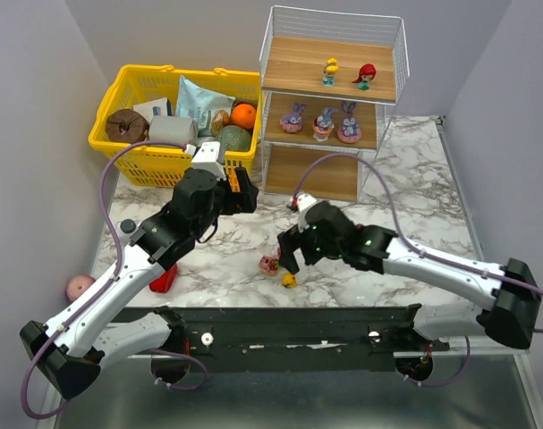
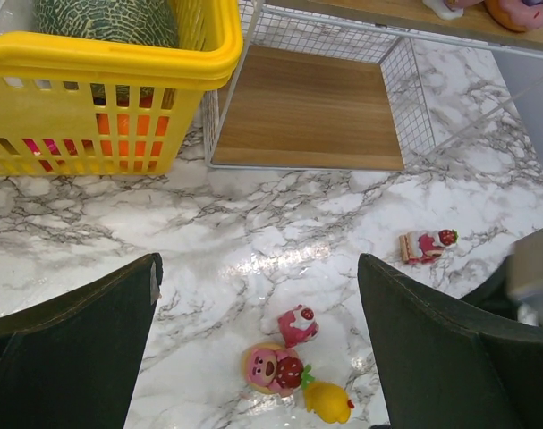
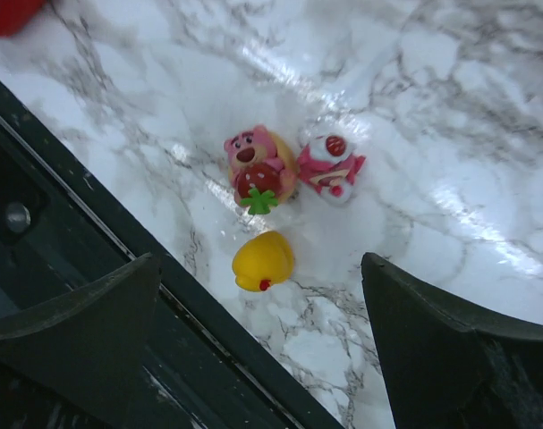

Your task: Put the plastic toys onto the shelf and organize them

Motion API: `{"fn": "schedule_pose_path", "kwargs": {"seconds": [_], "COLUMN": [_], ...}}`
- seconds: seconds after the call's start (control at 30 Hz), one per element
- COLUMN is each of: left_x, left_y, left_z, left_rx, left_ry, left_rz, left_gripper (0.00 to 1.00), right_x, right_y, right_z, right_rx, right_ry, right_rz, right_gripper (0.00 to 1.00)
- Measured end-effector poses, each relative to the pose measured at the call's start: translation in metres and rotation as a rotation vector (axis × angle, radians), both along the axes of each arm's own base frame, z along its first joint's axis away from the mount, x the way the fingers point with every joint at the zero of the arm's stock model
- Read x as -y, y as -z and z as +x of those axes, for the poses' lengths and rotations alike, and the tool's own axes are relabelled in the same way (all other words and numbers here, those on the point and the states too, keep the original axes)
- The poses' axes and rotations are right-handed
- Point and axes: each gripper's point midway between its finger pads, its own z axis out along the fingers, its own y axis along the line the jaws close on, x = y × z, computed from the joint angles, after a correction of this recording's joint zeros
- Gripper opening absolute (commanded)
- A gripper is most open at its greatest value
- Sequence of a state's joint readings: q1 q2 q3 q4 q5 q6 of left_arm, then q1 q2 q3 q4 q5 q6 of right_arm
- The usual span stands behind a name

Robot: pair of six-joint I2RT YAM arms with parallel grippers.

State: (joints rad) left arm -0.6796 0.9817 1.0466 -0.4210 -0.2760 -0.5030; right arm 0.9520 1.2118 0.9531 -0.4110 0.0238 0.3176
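The yellow toy by the black bar (image 1: pixel 289 281) (image 3: pixel 263 261) lies apart from the pink bear toy, so my right gripper will move down and slightly back onto it.
The shelf (image 1: pixel 329 67) stands at the back right. Two tiny dolls (image 1: pixel 347 73) stand on its top board and three purple-pink bunny figures (image 1: pixel 322 121) on the middle one; the bottom board (image 2: pixel 307 112) is bare. On the marble near the front lie a pink bear toy (image 3: pixel 258 165), a pink cake-like toy (image 3: pixel 332 165) and a yellow toy (image 3: pixel 263 260). A fourth pink-red toy (image 2: pixel 425 246) lies nearer the shelf. My right gripper (image 3: pixel 258 299) is open just above the yellow toy. My left gripper (image 2: pixel 258 295) is open and empty, higher up, facing the same cluster.
A yellow basket (image 1: pixel 119 134) full of play food stands at the back left, next to the shelf. A red bell pepper (image 1: pixel 164 280) lies at the table's front left edge and a pink ball (image 1: pixel 79 287) just off it. The black front rail (image 3: pixel 92 268) runs close to the yellow toy.
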Motion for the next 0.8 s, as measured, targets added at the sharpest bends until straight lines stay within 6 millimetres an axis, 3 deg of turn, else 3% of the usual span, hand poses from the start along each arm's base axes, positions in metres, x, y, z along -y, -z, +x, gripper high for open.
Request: {"fn": "schedule_pose_path", "kwargs": {"seconds": [0.13, 0.33, 0.6, 0.8], "left_x": [-0.002, -0.005, -0.007, -0.008], "left_y": [-0.001, -0.001, 0.002, 0.003], "left_z": [0.000, -0.005, -0.006, -0.005], "left_rx": [0.004, 0.011, 0.011, 0.013], "left_ry": [-0.004, -0.003, 0.002, 0.005], "left_rz": [-0.002, -0.008, 0.002, 0.013], "left_gripper": [0.99, 0.99, 0.99, 0.99], "right_x": [-0.018, -0.023, -0.029, -0.027], "right_y": [0.053, 0.096, 0.133, 0.143], "right_z": [-0.021, -0.028, -0.029, -0.031], "right_rx": [-0.051, -0.106, -0.173, -0.199], "right_ry": [-0.047, -0.024, 0.011, 0.030], "right_rz": [-0.106, -0.162, -0.206, -0.222], "right_gripper": [0.97, 0.88, 0.70, 0.61]}}
